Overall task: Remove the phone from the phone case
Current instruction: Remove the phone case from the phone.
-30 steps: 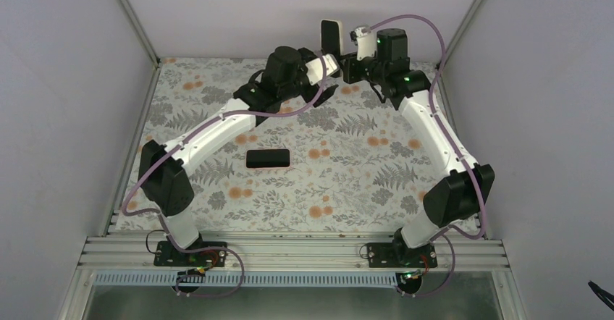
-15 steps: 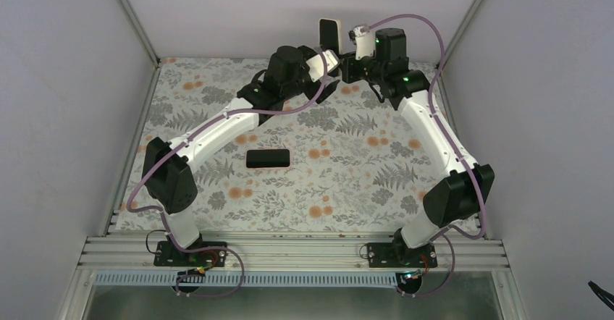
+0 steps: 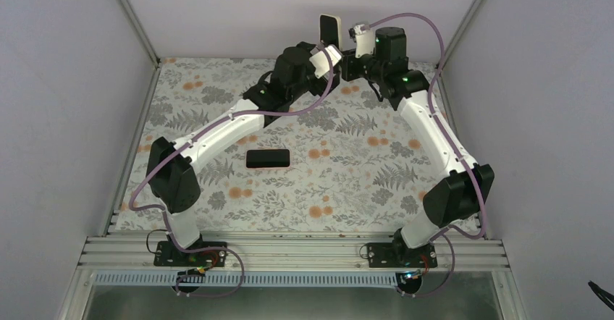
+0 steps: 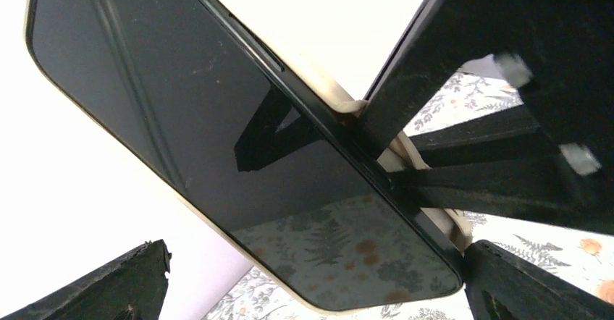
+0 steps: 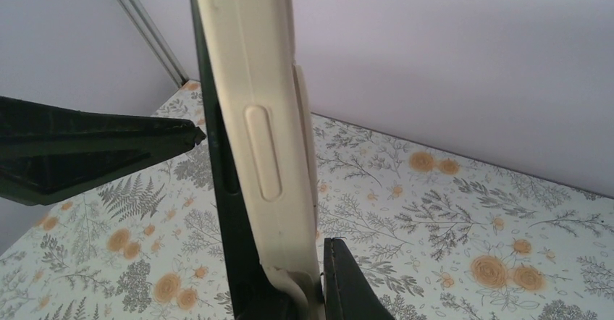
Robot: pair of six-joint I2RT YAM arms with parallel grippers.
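Observation:
The robot's right gripper should move back and down to let go of the case on the bare tablecloth, which is below and back of the gripper, clear of the slab.
The phone, black-screened and in a cream case, stands upright in the air at the back of the table. My right gripper is shut on its lower end. In the right wrist view the case fills the middle, and its bottom corner curls away from the black phone edge between my right gripper's fingers. My left gripper is open just left of the phone. In the left wrist view the screen fills the frame, with my left gripper open wide below it, its fingertips apart from it.
A second black phone-shaped slab lies flat on the floral tablecloth left of centre. Grey walls close the table at the back and both sides. A metal rail runs along the near edge by the arm bases.
My left arm has moved right and up toward the held phone, bringing its open gripper close beside it. The right gripper and phone have barely shifted.

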